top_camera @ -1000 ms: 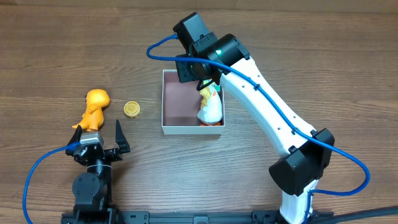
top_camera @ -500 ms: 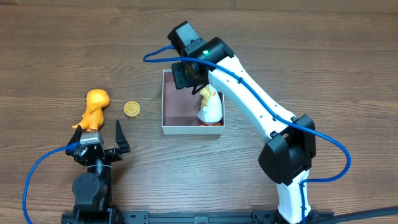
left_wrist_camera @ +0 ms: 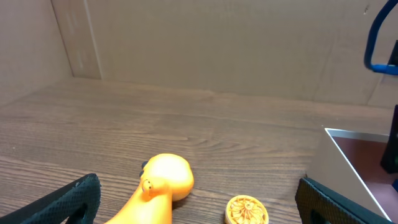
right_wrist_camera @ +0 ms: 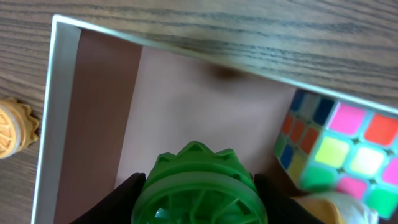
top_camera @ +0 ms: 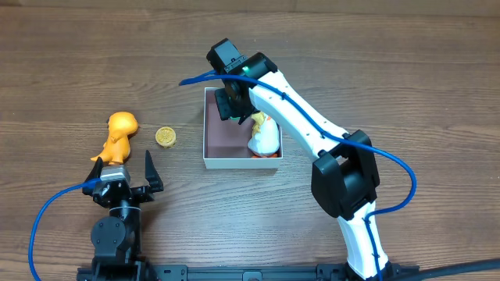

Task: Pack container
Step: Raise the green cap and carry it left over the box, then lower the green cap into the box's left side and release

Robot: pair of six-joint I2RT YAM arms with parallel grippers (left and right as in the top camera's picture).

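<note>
My right gripper lowers the green toothed wheel into the box near its far side next, beside the colour cube, since the box's bottom is bare there.
The container is a white-walled square box with a pinkish-brown floor, at the table's middle. My right gripper hangs over its far left part, shut on a green toothed wheel that sits between the black fingers. Below it are the box's floor and left wall. A colour cube and a white-and-yellow figure lie in the box's right half. My left gripper stands open near the front left, just in front of an orange duck toy.
A small yellow-orange toothed wheel lies on the wood between the duck and the box, a little left of the box wall. In the left wrist view the duck and that wheel sit between my open fingers.
My right arm has come down, lowering the green wheel toward the box's far left. The left arm and the loose toys have not moved.
</note>
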